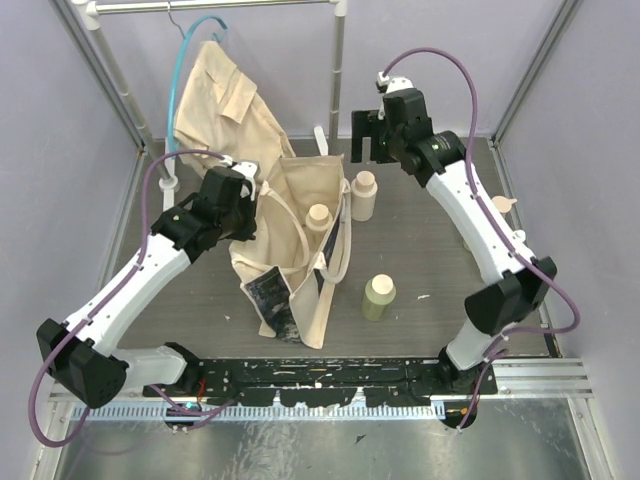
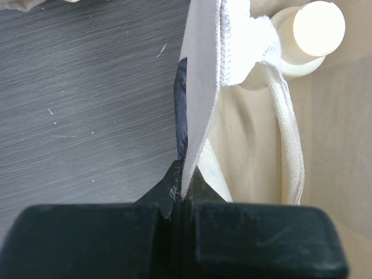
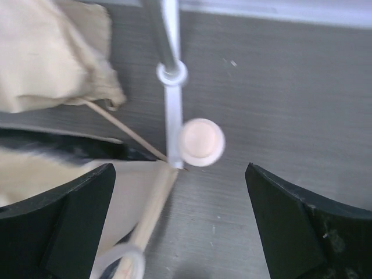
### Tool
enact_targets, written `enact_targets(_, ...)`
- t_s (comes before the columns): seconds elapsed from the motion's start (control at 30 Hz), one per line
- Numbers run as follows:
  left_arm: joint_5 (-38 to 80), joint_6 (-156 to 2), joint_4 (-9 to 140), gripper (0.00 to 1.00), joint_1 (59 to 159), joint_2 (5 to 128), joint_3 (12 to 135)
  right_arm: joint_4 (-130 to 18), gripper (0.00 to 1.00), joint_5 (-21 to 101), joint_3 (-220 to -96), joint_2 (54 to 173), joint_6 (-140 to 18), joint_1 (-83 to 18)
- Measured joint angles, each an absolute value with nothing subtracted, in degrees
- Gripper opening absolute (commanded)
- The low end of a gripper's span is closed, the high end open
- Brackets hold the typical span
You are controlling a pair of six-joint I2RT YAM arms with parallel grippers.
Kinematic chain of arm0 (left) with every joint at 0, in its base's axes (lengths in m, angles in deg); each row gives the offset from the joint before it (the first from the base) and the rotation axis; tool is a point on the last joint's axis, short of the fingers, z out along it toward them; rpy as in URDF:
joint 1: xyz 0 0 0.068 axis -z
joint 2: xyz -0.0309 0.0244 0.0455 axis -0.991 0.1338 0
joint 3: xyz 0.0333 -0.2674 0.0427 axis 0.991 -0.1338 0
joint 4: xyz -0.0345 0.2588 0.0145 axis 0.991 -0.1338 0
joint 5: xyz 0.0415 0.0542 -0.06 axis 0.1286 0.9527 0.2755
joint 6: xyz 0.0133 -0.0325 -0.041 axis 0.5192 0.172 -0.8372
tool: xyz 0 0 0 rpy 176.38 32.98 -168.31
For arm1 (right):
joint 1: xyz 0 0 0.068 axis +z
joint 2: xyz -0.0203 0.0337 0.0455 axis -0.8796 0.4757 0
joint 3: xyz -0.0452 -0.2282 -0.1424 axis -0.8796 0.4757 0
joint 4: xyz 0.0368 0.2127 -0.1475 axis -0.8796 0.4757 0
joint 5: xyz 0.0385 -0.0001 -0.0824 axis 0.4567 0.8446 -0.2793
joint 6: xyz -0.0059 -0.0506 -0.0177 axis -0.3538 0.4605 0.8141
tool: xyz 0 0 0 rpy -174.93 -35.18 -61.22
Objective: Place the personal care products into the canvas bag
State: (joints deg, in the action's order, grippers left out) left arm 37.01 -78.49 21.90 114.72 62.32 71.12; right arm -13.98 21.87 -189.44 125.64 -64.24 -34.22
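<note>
The cream bottle's cap looks small and is well below the robot's open fingers, so next the right gripper will go down past the cap and around the upper body of the bottle.
The cream canvas bag (image 1: 290, 195) lies open mid-table, its dark printed panel (image 1: 268, 300) toward the near edge. My left gripper (image 1: 243, 213) is shut on the bag's left rim (image 2: 200, 87). One cream-capped bottle (image 1: 318, 218) stands inside the bag and shows in the left wrist view (image 2: 317, 29). My right gripper (image 1: 368, 142) is open and empty above a cream bottle (image 1: 363, 195) standing just right of the bag; its cap (image 3: 201, 141) shows ahead of the open right gripper (image 3: 180, 174). A yellow-green bottle (image 1: 378, 297) stands on the table nearer the front.
A tan shirt (image 1: 225, 100) on a teal hanger hangs from a rack at the back left; the rack's pole (image 3: 168, 58) stands beside the bottle. Two bottles stand behind the right arm. Purple walls enclose the table.
</note>
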Motion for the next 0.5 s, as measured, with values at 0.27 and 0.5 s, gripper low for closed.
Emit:
enact_targets(0.27, 40.58, -80.63, 18.97, 0.0, 114.72, 59.78, 71.12, -4.93, 1.0, 20.54, -193.54, 140.0, -67.1, -38.92)
enact_targets(0.5, 43.48, -83.1, 13.12, 0.0, 114.85, 55.59, 71.12, -2.4, 1.0, 22.11, -197.09, 145.29, -67.19, -38.33)
